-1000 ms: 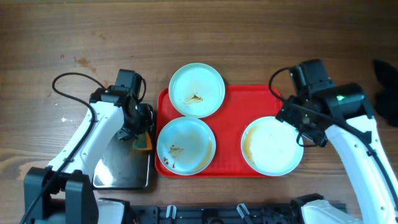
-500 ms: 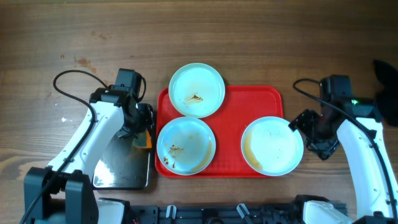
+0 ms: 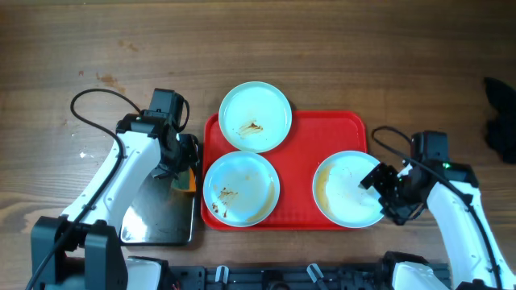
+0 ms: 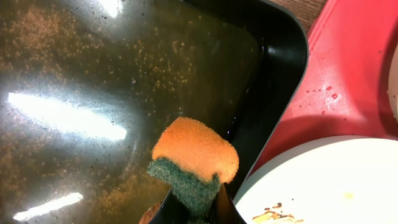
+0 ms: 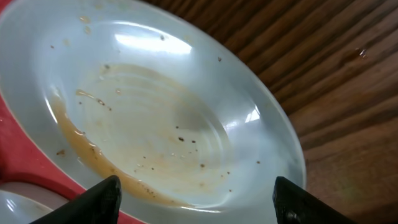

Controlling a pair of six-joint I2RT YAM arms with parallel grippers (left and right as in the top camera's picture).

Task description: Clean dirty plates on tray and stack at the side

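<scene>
The plate's broad side lies between my right gripper's fingers, so the gripper shifts toward the wood next, before getting down and in onto the plate's right rim.
Three pale plates smeared with brown sauce lie on the red tray (image 3: 326,133): one at the back (image 3: 255,117) overhanging the rim, one front left (image 3: 241,188), one front right (image 3: 345,189). My right gripper (image 3: 384,195) is open over the right side of the front-right plate (image 5: 155,118), its fingers (image 5: 102,194) spread wide with the plate's broad side between them and holding nothing. My left gripper (image 3: 182,179) is shut on an orange and green sponge (image 4: 196,155) above the black tray's (image 4: 93,93) right edge, beside the front-left plate (image 4: 323,183).
The glossy black tray (image 3: 157,213) lies left of the red tray on the wooden table. A black object (image 3: 500,121) sits at the table's far right edge. Bare wood lies behind and to the right of the red tray.
My right arm has swung back toward the table's front, and its gripper has come down to the front-right plate's right rim. The left arm and sponge have stayed put.
</scene>
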